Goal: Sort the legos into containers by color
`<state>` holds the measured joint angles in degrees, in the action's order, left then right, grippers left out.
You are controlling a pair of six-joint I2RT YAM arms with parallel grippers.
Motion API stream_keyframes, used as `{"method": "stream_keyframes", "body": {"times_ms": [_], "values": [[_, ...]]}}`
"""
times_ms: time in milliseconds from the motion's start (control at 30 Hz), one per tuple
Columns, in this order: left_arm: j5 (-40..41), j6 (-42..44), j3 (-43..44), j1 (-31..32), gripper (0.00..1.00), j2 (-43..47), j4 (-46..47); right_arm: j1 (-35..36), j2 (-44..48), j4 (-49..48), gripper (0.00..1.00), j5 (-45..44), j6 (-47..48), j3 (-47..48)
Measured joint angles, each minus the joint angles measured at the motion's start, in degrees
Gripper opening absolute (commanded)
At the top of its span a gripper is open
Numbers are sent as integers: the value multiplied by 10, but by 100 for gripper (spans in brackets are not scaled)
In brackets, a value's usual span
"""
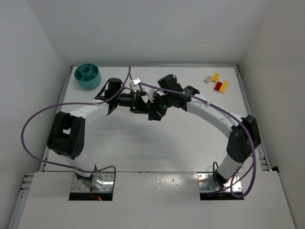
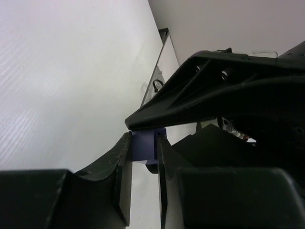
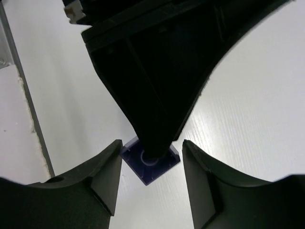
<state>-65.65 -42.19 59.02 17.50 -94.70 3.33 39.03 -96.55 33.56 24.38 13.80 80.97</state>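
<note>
My left gripper carries the lego outward, left in the top view, over the teal divided bowl [image 1: 87,76] next and releases it, while my right gripper is open.
A small purple lego [image 2: 145,145] sits between the fingers of my left gripper [image 2: 143,160], which press on both of its sides. From the right wrist, the same purple lego [image 3: 153,171] shows hollow side up between the jaws of my right gripper [image 3: 151,155]. The right jaws stand apart: one pad is at a corner of the lego, the other is clear of it. The left gripper's black fingers [image 3: 157,90] come down onto the lego there. Overhead, the left gripper [image 1: 143,106] and right gripper [image 1: 151,112] meet above mid-table. The teal divided bowl [image 1: 87,76] stands at the far left corner.
Several loose legos lie at the far right: a cream one [image 1: 208,79], a yellow one [image 1: 216,76], a red one [image 1: 218,86] and another yellow one [image 1: 224,86]. Purple cables loop off both arms. Raised rails edge the table.
</note>
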Motion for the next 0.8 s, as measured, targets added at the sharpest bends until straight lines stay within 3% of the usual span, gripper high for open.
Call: {"method": "stream_keyframes", "body": {"times_ms": [200,333,567,800], "values": [[5,67,10,-51,0,14,-63,-11,38,-13,61,-10,-8,-17],[49,160,89,-125,0,9,-177,-24,94,-19,63,-23,-15,-43],[260,414,306,-215,0,-10,-319,-58,131,-30,63,-69,-35,-111],[465,665,430,-224,0,-60,-368,-85,130,-41,63,-110,-42,-135]]}}
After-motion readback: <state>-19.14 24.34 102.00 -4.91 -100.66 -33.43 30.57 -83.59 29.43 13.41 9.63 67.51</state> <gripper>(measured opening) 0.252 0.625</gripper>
